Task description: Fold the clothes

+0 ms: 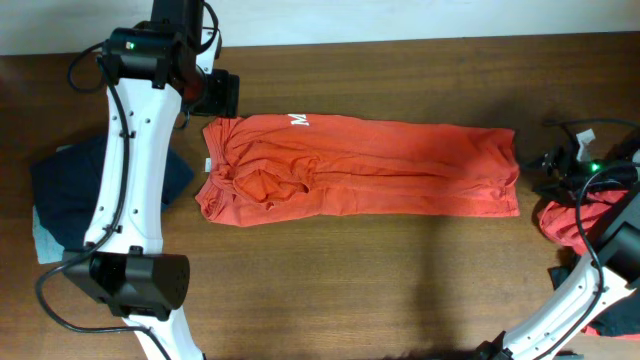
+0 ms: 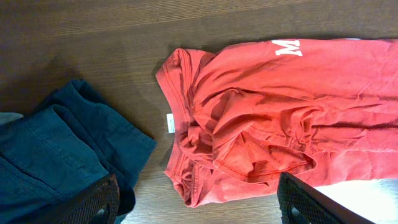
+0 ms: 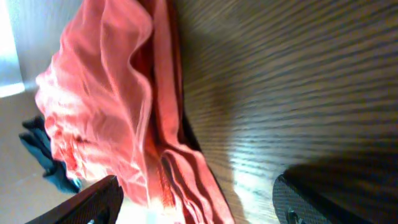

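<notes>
I should next move my right gripper to the left in the overhead view, onto the shirt's flat end edge (image 1: 511, 173), because its open fingers are over bare wood.
An orange-red T-shirt (image 1: 370, 165) lies across the middle of the table as a long band, with a white letter at its top edge and its left end bunched. My left gripper (image 1: 218, 98) hovers at the shirt's upper left corner. In the left wrist view that gripper (image 2: 199, 211) is open and empty above the crumpled collar end of the shirt (image 2: 280, 112). My right gripper (image 1: 552, 162) sits just past the shirt's right end. In the right wrist view it (image 3: 196, 208) is open at the right edge of the long shirt (image 3: 106, 106), gripping nothing.
A dark navy pile (image 1: 65, 190) with a pale piece (image 1: 45, 240) under it lies at the left edge, also seen as the navy garment (image 2: 56, 155). The second red garment (image 1: 568, 222) is heaped at the right edge. Bare wood table (image 1: 330, 290) runs along the front.
</notes>
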You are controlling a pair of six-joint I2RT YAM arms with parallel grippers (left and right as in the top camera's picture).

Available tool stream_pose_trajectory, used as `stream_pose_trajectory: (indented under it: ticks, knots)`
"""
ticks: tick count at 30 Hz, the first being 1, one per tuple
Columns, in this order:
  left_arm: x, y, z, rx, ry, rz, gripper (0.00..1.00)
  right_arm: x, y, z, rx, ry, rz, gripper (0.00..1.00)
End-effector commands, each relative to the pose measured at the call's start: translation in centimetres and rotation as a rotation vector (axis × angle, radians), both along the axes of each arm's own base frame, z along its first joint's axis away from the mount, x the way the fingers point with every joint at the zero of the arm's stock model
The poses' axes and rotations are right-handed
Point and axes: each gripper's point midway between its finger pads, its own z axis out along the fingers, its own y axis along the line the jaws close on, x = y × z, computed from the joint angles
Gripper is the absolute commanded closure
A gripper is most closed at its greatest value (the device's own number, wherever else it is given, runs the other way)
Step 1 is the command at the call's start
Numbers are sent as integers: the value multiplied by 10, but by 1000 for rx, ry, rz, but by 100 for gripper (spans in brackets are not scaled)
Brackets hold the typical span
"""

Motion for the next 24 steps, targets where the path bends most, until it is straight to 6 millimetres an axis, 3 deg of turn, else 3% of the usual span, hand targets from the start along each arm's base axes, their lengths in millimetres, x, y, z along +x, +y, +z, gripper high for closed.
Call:
stream_pose_trajectory:
  ticks: [1, 7, 13, 19, 24]
  knots:
    - [-5, 5, 22, 15, -53, -16, 19, -9, 30, -37, 0, 60, 141, 16]
    - [-5, 5, 21, 15, -52, -16, 18, -3, 46, -43, -1, 67, 186, 12]
    - [-6, 6, 23, 16, -55, -16, 18, -12, 52, -62, 38, 121, 187, 12]
    - [-15, 35, 59, 151, -158, 61, 15, -27, 39, -71, 9, 183, 182, 12]
    - [-28, 39, 85, 153, -220, 64, 15, -47, 14, -74, -16, 253, 129, 9]
